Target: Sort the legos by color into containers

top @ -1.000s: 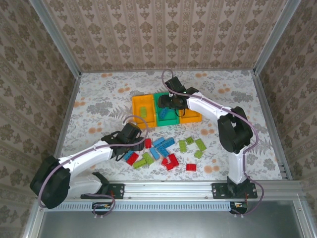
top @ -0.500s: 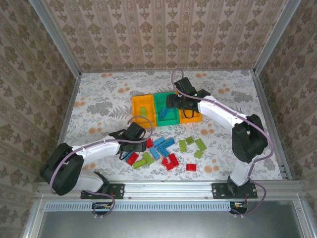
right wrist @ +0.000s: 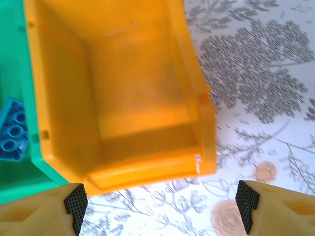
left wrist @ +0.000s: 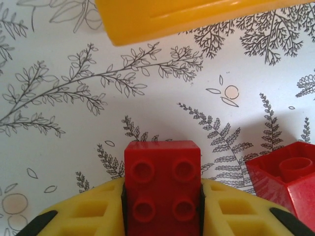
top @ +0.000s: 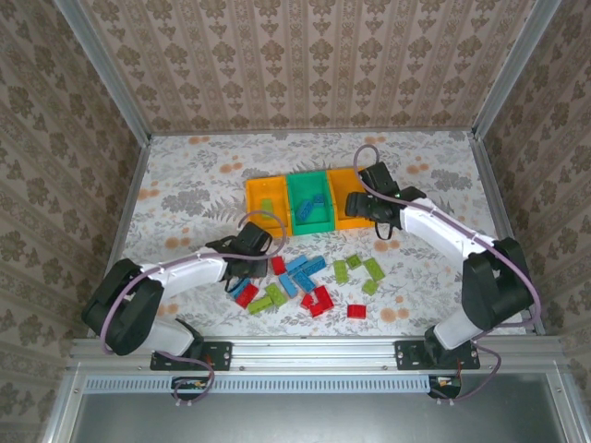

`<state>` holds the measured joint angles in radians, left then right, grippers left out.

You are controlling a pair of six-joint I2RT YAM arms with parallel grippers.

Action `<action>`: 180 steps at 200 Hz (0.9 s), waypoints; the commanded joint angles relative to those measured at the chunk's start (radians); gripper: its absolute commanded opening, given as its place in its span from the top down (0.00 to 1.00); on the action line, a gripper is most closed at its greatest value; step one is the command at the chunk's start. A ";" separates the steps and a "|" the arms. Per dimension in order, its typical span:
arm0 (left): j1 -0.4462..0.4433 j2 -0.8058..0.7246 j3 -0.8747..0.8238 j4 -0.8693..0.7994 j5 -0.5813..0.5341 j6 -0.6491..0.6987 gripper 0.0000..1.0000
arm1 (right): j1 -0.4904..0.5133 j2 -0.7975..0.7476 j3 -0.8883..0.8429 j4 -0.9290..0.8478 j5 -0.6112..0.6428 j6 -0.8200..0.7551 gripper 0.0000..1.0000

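Note:
The red lego goes up and over the bare orange bin next, outward of my left gripper and past the green bin, to come free apart from other colors.
In the left wrist view a red lego (left wrist: 162,189) with four studs sits clamped between my yellow fingers, and my left gripper (left wrist: 162,206) is shut on it just above the table. Another red lego (left wrist: 288,179) lies right beside it. From above, my left gripper (top: 251,266) is at the left end of the loose pile of red, blue and green legos (top: 309,277). The containers stand in a row: left orange bin (top: 251,196), green bin (top: 297,189), right orange bin (top: 351,221). My right gripper (right wrist: 161,204) hangs open over the near edge of the bare right orange bin (right wrist: 133,88).
The left orange bin holds a green brick (top: 267,205), and blue bricks (top: 305,210) lie in the green bin. Its wall (right wrist: 17,73) and one blue brick (right wrist: 12,130) show at the left of the right wrist view. Metal rails fence the floral table (top: 185,185).
My left gripper has shut on the red lego. My right arm has swung right, from over the green bin to the right orange bin's near edge, its jaws opening wider.

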<state>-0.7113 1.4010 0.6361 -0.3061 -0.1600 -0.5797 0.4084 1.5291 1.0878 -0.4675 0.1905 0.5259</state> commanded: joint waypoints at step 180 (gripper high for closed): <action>-0.063 0.619 1.081 0.022 0.383 0.189 0.75 | 0.121 -0.390 -0.467 -0.011 0.030 0.172 0.20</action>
<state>-0.7712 1.9190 1.5932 -0.2543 0.1139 -0.4030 0.4988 1.1706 0.6399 -0.4183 0.2028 0.6640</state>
